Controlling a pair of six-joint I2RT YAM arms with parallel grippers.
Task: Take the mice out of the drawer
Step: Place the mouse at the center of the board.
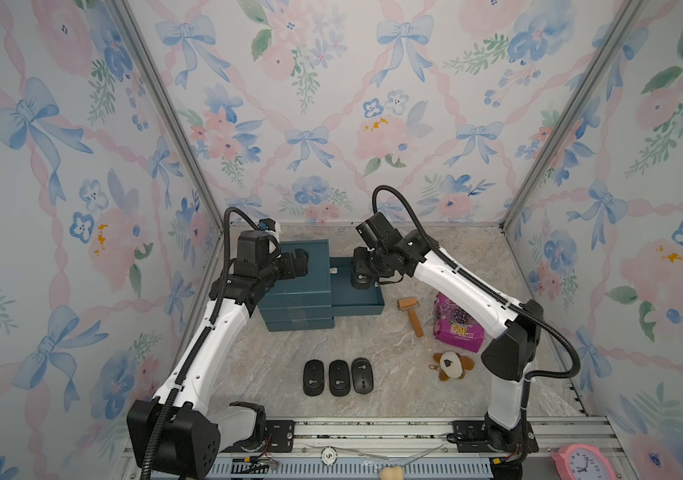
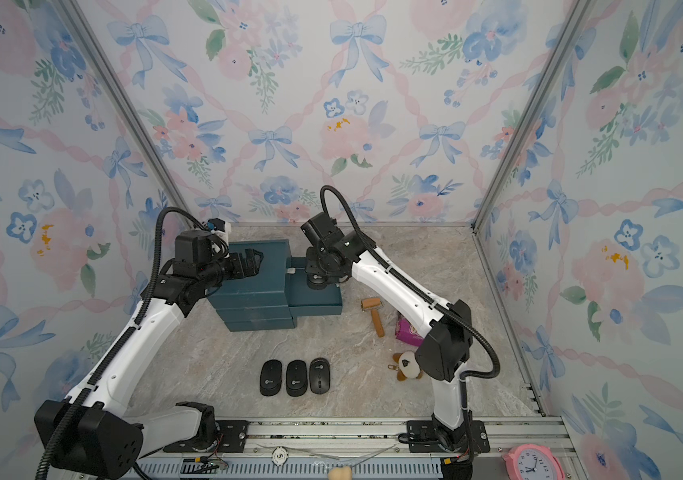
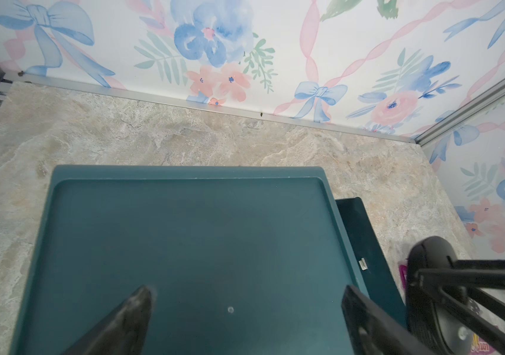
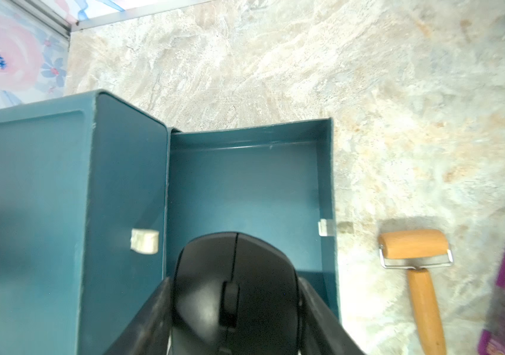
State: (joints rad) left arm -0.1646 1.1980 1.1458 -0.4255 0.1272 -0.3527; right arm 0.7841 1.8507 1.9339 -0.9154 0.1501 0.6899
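My right gripper draws back, lowers the mouse and releases it next, since bare tabletop there adjoins the keychain end of the mouse row.
Three black mice [image 1: 313,377] [image 1: 339,377] [image 1: 362,375] lie in a row on the table near the front, and both top views show them [image 2: 296,377]. My right gripper [image 4: 235,282] is shut on another black mouse [image 4: 235,292], held above the open drawer [image 1: 373,305] of the teal cabinet [image 1: 310,286]. That held mouse [image 3: 429,276] also shows in the left wrist view. What I see of the drawer's inside [image 4: 245,190] is bare. My left gripper [image 3: 246,292] hangs open over the cabinet top [image 3: 183,230], holding nothing.
Right of the drawer lie a wooden roller [image 1: 410,313] and a purple packet [image 1: 458,322]. A brown-and-white plush keychain [image 1: 452,365] sits right of the mouse row. A pink clock [image 1: 583,461] stands at the front right rail.
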